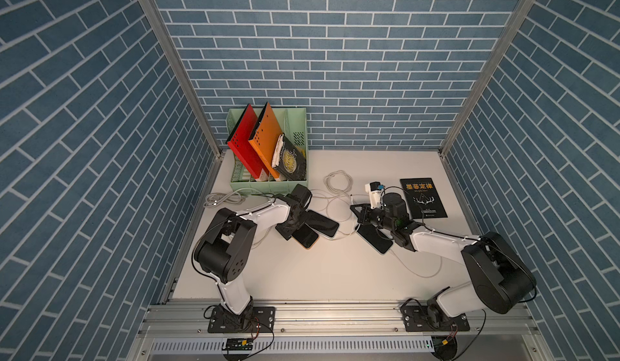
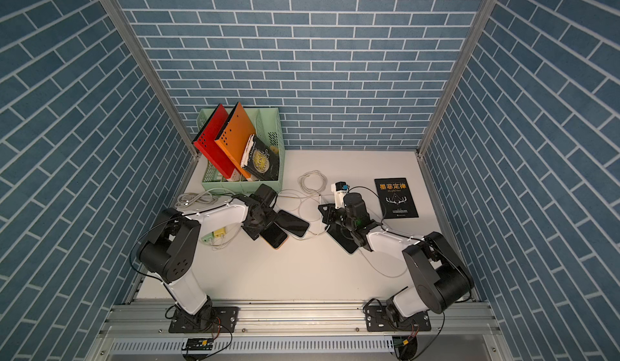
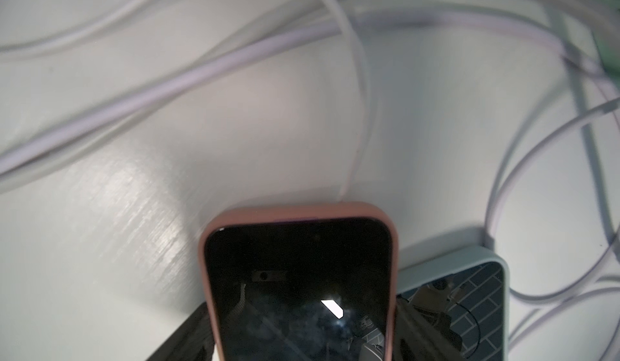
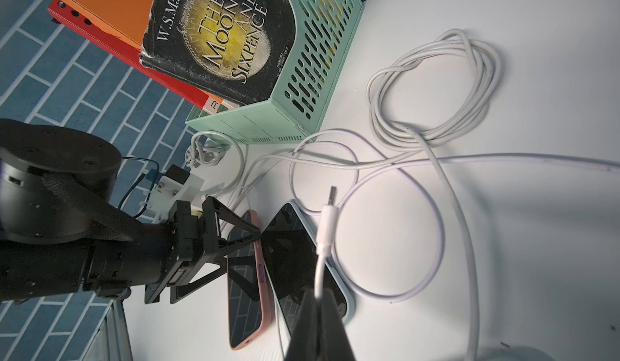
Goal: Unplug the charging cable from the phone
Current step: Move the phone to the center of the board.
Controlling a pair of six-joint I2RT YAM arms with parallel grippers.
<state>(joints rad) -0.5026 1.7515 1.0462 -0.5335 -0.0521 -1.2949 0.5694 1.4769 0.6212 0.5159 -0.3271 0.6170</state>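
My right gripper moves outward over the bare tabletop beside the coiled white cable next and releases the charging cable, since its plug already hangs free.
A phone in a pink case (image 3: 298, 292) (image 4: 245, 302) (image 1: 308, 240) lies screen up, partly on a phone in a light blue case (image 3: 476, 309) (image 4: 292, 242) (image 1: 323, 225). My left gripper (image 3: 302, 342) (image 4: 243, 252) (image 1: 302, 230) (image 2: 265, 232) has a finger against each long side of the pink phone. A white cable (image 3: 360, 107) runs to that phone's far end; the joint is hidden. My right gripper (image 4: 317, 295) (image 1: 355, 210) (image 2: 323, 208) is shut on a white charging cable (image 4: 322, 262), just behind its plug (image 4: 330, 205). The plug points up, free, to the right of the blue phone.
A third dark phone (image 1: 375, 240) lies under my right wrist. A green file rack (image 1: 268, 185) with books stands at the back left. A black book (image 1: 422, 196) lies at the right. Coiled white cable (image 1: 339, 181) and loose loops (image 4: 396, 208) cover the middle; a green and a yellow plug block sit under my left arm.
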